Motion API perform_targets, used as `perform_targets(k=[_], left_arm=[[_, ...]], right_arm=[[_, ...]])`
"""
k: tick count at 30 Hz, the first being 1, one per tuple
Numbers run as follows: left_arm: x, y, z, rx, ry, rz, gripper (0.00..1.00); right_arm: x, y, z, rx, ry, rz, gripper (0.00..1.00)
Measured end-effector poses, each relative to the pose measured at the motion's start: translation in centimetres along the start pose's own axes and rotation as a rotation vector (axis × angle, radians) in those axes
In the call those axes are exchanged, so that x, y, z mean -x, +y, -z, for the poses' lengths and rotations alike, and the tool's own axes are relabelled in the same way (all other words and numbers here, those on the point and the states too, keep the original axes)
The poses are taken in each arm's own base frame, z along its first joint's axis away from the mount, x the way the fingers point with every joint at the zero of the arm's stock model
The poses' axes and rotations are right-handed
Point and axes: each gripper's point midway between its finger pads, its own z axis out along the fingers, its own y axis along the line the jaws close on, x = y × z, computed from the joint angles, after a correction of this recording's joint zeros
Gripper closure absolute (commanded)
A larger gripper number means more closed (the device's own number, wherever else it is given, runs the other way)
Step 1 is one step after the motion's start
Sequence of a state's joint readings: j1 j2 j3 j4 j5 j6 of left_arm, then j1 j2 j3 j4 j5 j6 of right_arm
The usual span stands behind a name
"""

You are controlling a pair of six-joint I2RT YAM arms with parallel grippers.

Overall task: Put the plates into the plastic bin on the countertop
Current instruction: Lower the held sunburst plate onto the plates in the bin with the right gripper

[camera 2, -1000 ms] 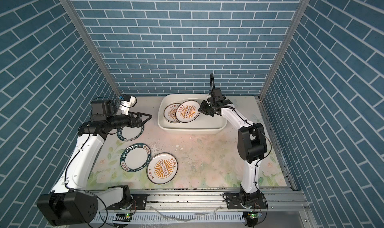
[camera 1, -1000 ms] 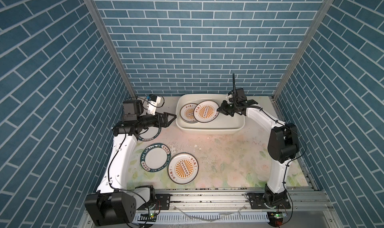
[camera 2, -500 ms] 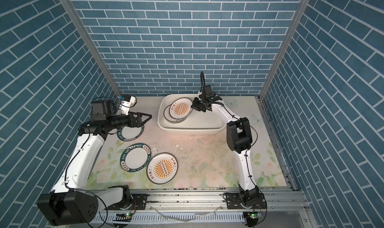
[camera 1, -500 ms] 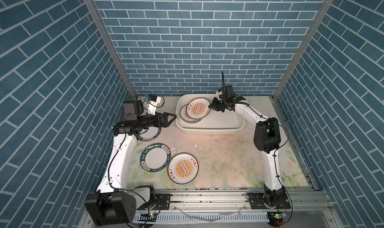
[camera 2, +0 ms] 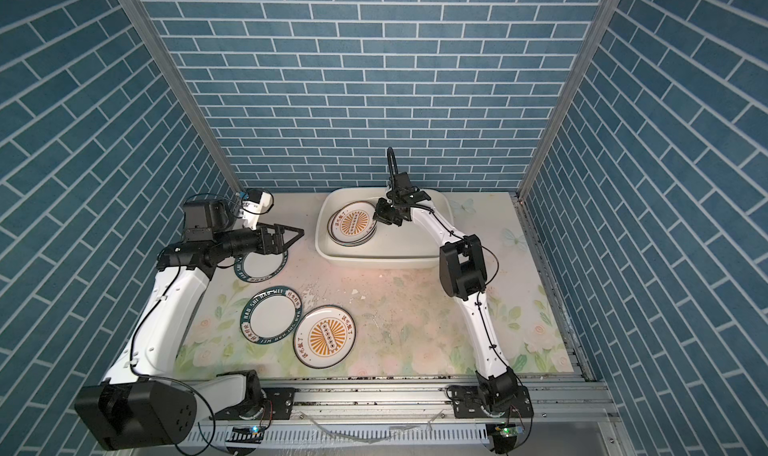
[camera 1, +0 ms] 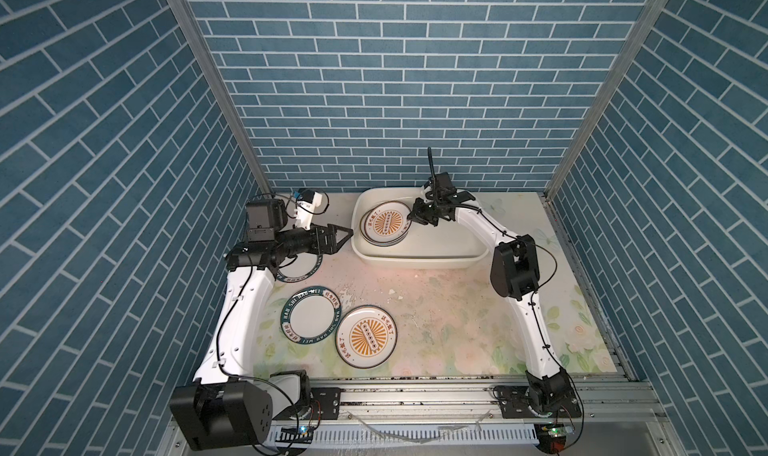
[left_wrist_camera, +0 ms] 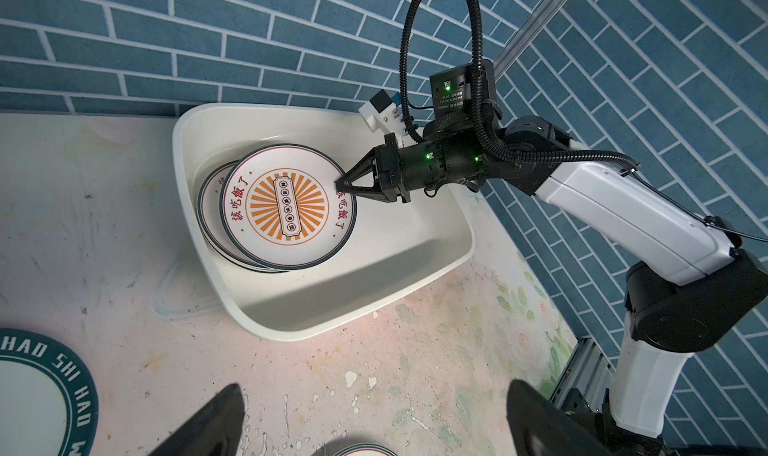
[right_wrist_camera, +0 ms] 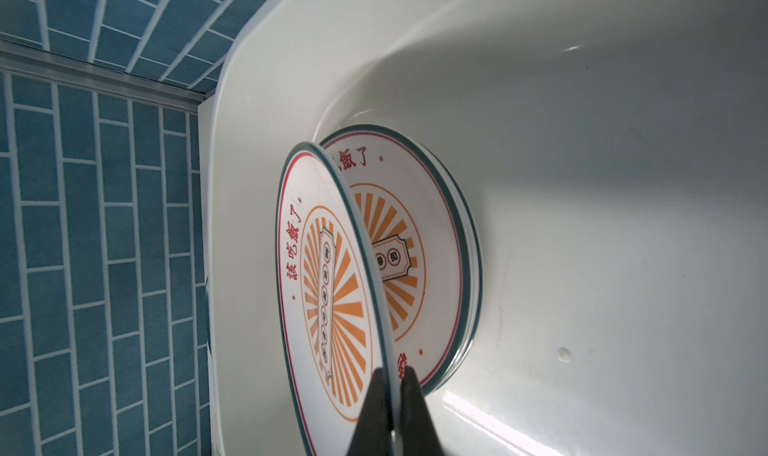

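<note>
I should next lower the tilted plate in my right gripper onto the stack of plates and let go of the plate's rim, because the stack is below my right gripper.
The white plastic bin (camera 1: 419, 259) (camera 2: 374, 262) stands at the back of the flowered countertop (camera 1: 449, 308). My right gripper (camera 1: 412, 216) (left_wrist_camera: 338, 182) (right_wrist_camera: 392, 385) is shut on the rim of an orange-sunburst plate (camera 1: 384, 224) (right_wrist_camera: 324, 283), holding it tilted over a stack of plates (right_wrist_camera: 415, 241) at the bin's left end. My left gripper (camera 1: 347, 233) (left_wrist_camera: 374, 387) is open, with nothing in it, just left of the bin. On the countertop lie a teal-lettered plate (camera 1: 311, 320), a sunburst plate (camera 1: 366, 336), and a teal-banded plate (camera 1: 305, 266) partly under the left arm.
Blue brick walls close in the left, back and right sides. A metal rail (camera 1: 415, 391) with both arm bases runs along the front edge. The right arm's elbow (camera 1: 515, 269) hangs beside the bin's right end.
My right gripper has carried the sunburst plate leftward across the bin until it is over the stack. The left arm has not moved.
</note>
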State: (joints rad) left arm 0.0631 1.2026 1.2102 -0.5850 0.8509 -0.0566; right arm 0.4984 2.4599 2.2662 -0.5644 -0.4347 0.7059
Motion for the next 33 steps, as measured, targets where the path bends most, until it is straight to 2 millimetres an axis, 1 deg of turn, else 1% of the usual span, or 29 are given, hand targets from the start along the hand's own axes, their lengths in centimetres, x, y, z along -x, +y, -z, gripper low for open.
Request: perform_targets(k=[8, 14, 17, 26, 33], left_arm=[[0.0, 0.0, 0.0, 0.0, 0.0, 0.0, 0.0], [0.0, 0.0, 0.0, 0.0, 0.0, 0.0, 0.0], [0.0, 0.0, 0.0, 0.0, 0.0, 0.0, 0.0], [0.0, 0.0, 0.0, 0.0, -0.001, -0.001, 0.0], [0.0, 0.0, 0.0, 0.0, -0.001, 0.0, 0.01]], right_arm=[[-0.6, -0.9, -0.6, -0.025, 0.024, -0.016, 1.0], [-0.3, -0.7, -0.6, -0.025, 0.023, -0.016, 1.0], [-0.3, -0.7, -0.6, -0.026, 0.023, -0.016, 0.97], [-0.5, -1.3, -1.1, -0.035, 0.031, -0.026, 0.95], [-0.4, -1.7, -1.0, -0.043, 0.035, -0.034, 0.94]])
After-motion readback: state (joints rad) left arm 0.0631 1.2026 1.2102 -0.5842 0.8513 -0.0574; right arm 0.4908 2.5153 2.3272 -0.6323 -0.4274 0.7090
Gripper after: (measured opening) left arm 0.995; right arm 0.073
